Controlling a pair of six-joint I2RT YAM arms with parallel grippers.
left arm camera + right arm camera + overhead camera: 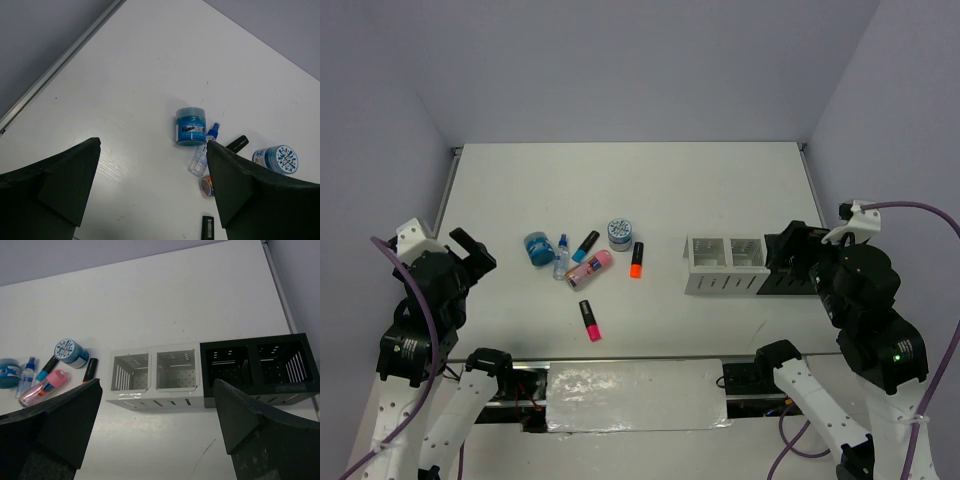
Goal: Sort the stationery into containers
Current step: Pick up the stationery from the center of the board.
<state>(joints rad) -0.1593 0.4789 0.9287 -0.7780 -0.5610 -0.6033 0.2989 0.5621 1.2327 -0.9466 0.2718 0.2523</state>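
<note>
The dotted-lid tin (619, 233) (71, 352) is to the left of my right gripper in the top view. The tin's lid faces up, so I will next move my right gripper over it and come down there.
The stationery lies in a cluster left of centre: a blue jar (537, 247), a clear blue-capped bottle (561, 256), a blue marker (585, 245), a pink tube (590, 269), a dotted-lid tin (619, 233) and an orange marker (637, 259). A pink marker (590, 319) lies apart, nearer me. The white organizer (726, 283) and the black box (782, 285) stand side by side at the right, both empty. My left gripper (470, 255) is open and empty, left of the jar (191, 126). My right gripper (798, 250) is open and empty over the black box (252, 386), facing the organizer (155, 399).
The table's left edge rail (60, 62) runs past my left gripper. The right wall stands close behind the black box. Bare tabletop lies between the markers and the organizer.
</note>
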